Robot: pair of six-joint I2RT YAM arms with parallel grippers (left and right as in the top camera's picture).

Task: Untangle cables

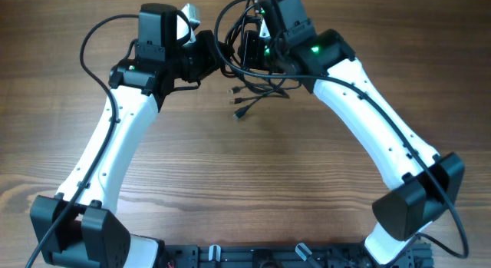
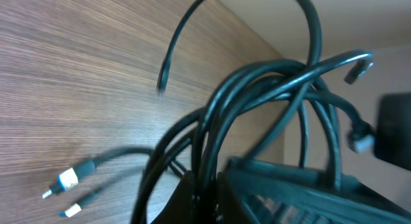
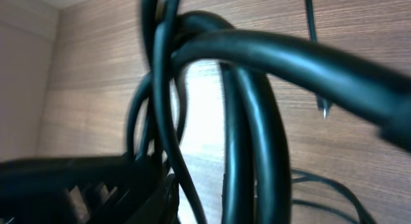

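My left gripper next draws left in the overhead view and the black cables will slip out of it before it opens, as thick loops already drape over my right gripper's finger.
A tangle of black cables (image 1: 244,49) hangs between my two grippers at the far middle of the table. Some plug ends (image 1: 241,104) trail on the wood below it. My left gripper (image 1: 209,54) is shut on several strands of the black cables (image 2: 257,89), pinched between its jaws (image 2: 207,199). My right gripper (image 1: 250,44) has a gap between its fingers (image 3: 198,198). One thin strand crosses that gap and thick loops of the cables (image 3: 247,121) drape over the right finger. Two blue-and-white plugs (image 2: 67,180) lie on the table.
The wooden table (image 1: 253,168) extends towards the near edge. A pale wall (image 2: 385,70) rises just behind the tangle at the table's far edge. Each arm's own black cable runs along it, seen on the left arm (image 1: 96,61).
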